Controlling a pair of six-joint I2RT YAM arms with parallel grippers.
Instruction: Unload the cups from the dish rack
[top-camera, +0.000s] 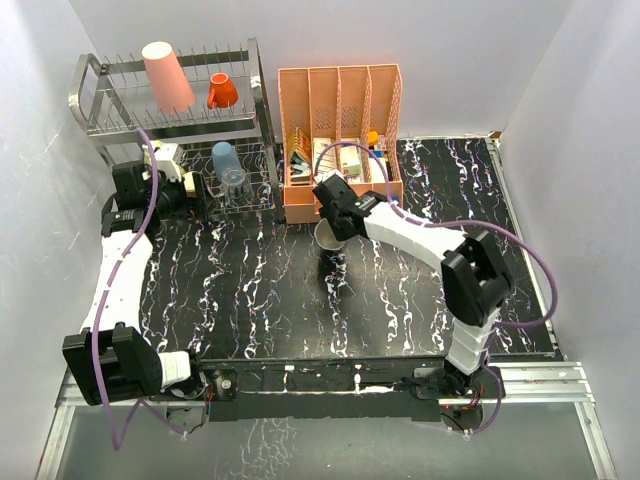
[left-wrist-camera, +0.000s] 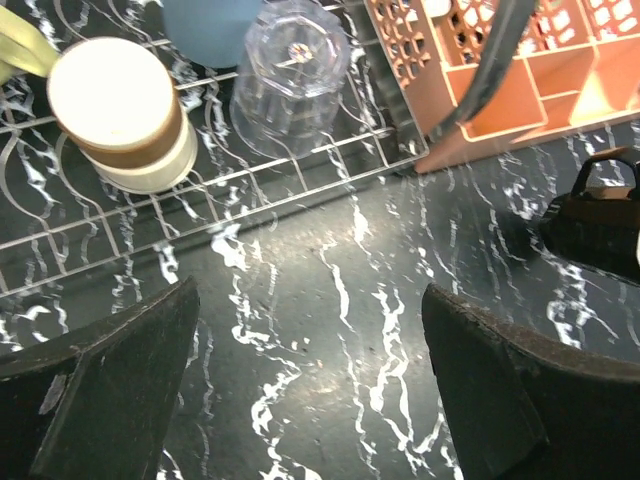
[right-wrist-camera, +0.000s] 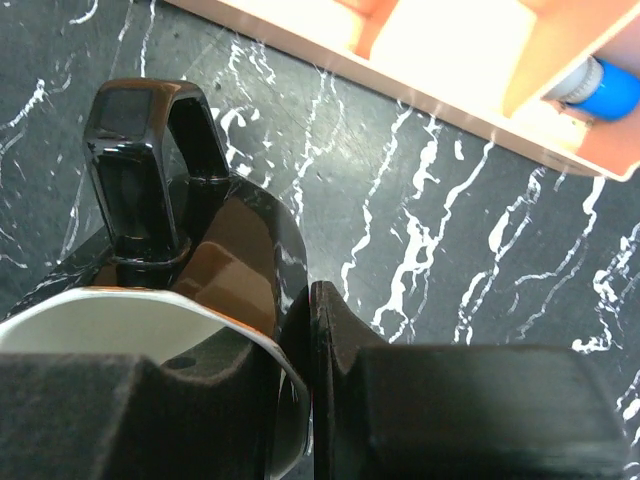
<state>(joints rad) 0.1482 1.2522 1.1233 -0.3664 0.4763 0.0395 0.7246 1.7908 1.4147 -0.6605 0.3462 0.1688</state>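
Observation:
My right gripper moves to the left in the top view next, then lowers and releases the cup, since clear tabletop by the organizer is there.
The silver wire dish rack (top-camera: 95, 110) stands at the back left. A tall pink tumbler (top-camera: 168, 77) and a tiny orange cup (top-camera: 222, 92) sit upside down on its top tier. A blue cup (top-camera: 225, 158) and a clear glass (top-camera: 236, 182) sit on the lower tier, also in the left wrist view (left-wrist-camera: 210, 15) (left-wrist-camera: 290, 75), beside a brown-banded cup (left-wrist-camera: 120, 110) and a pale yellow handle (left-wrist-camera: 20, 45). My left gripper (left-wrist-camera: 310, 370) is open and empty over the table in front of the lower tier (top-camera: 190, 197). My right gripper (right-wrist-camera: 300, 380) is shut on the wall of the black mug with cream inside (right-wrist-camera: 230, 260), held just above the table mid-scene (top-camera: 328, 238).
A peach plastic organizer (top-camera: 340, 130) with small items stands right of the rack, close behind the right gripper; it also shows in the wrist views (left-wrist-camera: 520, 70) (right-wrist-camera: 450, 50). The black marbled table (top-camera: 250, 300) spreads in front. White walls close in on both sides.

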